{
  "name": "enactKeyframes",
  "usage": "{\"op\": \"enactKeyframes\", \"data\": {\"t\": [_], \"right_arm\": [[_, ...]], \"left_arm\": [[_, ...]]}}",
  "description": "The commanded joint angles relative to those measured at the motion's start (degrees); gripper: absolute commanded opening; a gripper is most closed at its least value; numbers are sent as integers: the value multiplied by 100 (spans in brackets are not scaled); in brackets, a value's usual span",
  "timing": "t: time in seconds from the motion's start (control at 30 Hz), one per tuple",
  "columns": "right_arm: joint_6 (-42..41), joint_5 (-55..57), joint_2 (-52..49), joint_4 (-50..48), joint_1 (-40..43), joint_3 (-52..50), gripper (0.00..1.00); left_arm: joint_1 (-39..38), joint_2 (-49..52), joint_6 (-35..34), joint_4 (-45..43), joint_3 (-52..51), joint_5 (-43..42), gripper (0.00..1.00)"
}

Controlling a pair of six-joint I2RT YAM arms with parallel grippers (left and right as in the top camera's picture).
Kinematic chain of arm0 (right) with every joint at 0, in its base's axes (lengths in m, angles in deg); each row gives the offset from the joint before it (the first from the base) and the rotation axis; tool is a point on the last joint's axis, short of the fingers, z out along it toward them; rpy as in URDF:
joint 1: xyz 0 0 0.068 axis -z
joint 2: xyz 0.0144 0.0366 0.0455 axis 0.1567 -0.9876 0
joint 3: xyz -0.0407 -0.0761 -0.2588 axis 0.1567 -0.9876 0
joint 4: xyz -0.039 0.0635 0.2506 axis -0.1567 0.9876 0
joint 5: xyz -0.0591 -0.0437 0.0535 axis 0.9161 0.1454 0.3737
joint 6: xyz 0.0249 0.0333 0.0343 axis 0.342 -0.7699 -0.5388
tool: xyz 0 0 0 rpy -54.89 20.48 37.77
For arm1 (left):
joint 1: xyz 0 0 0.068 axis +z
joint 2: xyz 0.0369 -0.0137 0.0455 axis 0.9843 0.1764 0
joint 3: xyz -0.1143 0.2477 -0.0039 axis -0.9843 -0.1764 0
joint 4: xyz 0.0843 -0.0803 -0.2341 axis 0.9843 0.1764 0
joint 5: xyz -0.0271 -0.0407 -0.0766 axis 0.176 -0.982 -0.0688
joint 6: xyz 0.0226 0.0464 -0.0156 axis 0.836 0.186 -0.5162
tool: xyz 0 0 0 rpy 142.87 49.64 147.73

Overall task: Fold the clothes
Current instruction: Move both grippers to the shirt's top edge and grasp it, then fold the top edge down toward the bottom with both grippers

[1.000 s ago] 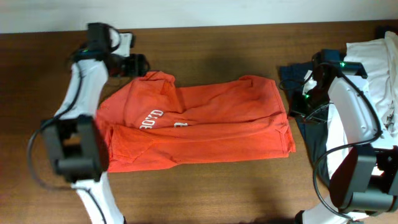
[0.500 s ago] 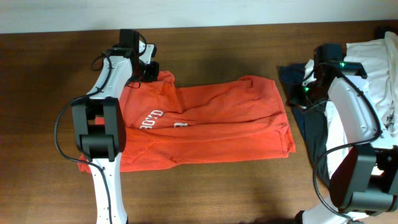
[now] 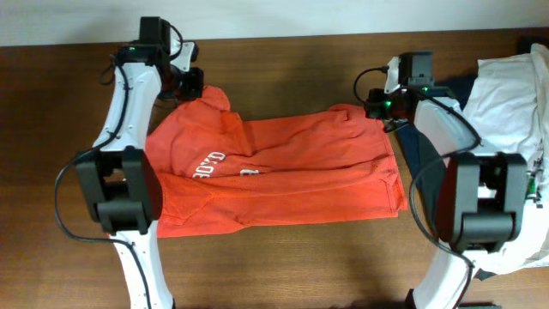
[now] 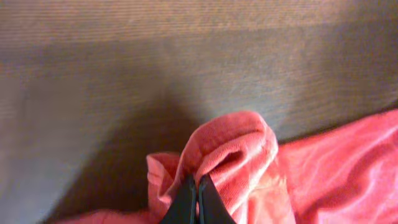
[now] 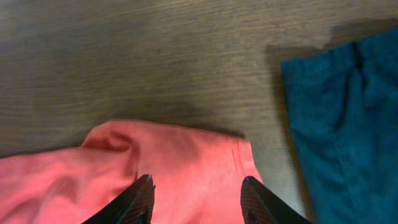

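Note:
The shirt's far part lies unfolded, so I will next carry the shirt's pinched corner in my left gripper back over the shirt's near strip (image 3: 180,206) and let it go.
The clothes, an orange-red T-shirt (image 3: 274,172) with white lettering, lie spread across the middle of the table. My left gripper (image 3: 190,86) is at the shirt's far left corner, shut on a pinched fold of the red cloth (image 4: 230,149), its jaws (image 4: 198,186) pressed together. At the shirt's far right corner, my right gripper (image 3: 375,101) stands open. In the right wrist view its fingers (image 5: 140,193) straddle the red fabric (image 5: 186,168) near the hem, with nothing clamped between them.
A dark navy garment (image 5: 348,118) lies just right of the shirt's far corner. A white garment (image 3: 515,94) is heaped at the table's right edge. Bare brown wood table (image 3: 283,56) runs along the far side, and more along the front.
The left gripper closed on the shirt's far left corner and lifted a fold. The right arm swung left from the navy garment to the shirt's far right corner, jaws widening.

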Motion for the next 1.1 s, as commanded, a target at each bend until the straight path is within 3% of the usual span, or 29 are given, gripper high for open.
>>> {"op": "enactKeyframes", "data": {"t": [0.0, 0.1, 0.23, 0.3, 0.37, 0.43, 0.47, 0.57, 0.7, 0.83, 0.93, 1.07], "right_arm": [[-48, 37, -426, -551, -7, 76, 49], [-155, 7, -721, -1054, -83, 76, 52], [-151, -4, -944, -1390, -358, 76, 62], [-151, 20, -1043, -1456, -463, 76, 62], [-155, 127, -1108, -1440, -498, 76, 54], [-153, 483, -1115, -1309, -496, 76, 19], [-153, 610, -1115, -1237, -470, 79, 11], [-155, 614, -1097, -966, -339, 125, 4], [-153, 619, -999, 125, -201, 1021, 4], [-151, 619, -994, 2354, -72, 2640, 4], [-149, 621, -994, 3910, -72, 3187, 7], [-149, 901, -997, 5115, -72, 3185, 8]], "left_arm": [[179, -286, -39, 603, 111, -63, 0], [251, -286, -35, 1390, 109, -61, 0], [256, -286, -35, 1469, 109, -63, 0], [258, -284, -33, 1480, 109, -61, 0], [260, -284, -33, 1484, 109, -61, 0], [260, -284, -35, 1486, 109, -61, 0], [260, -286, -33, 1486, 109, -63, 0], [260, -284, -33, 1486, 109, -61, 0], [260, -286, -33, 1482, 109, -63, 0], [328, -527, -33, 1742, 111, -66, 0], [422, -883, 35, 2581, 111, -39, 0], [459, -931, 33, 3733, 109, 568, 0]]}}
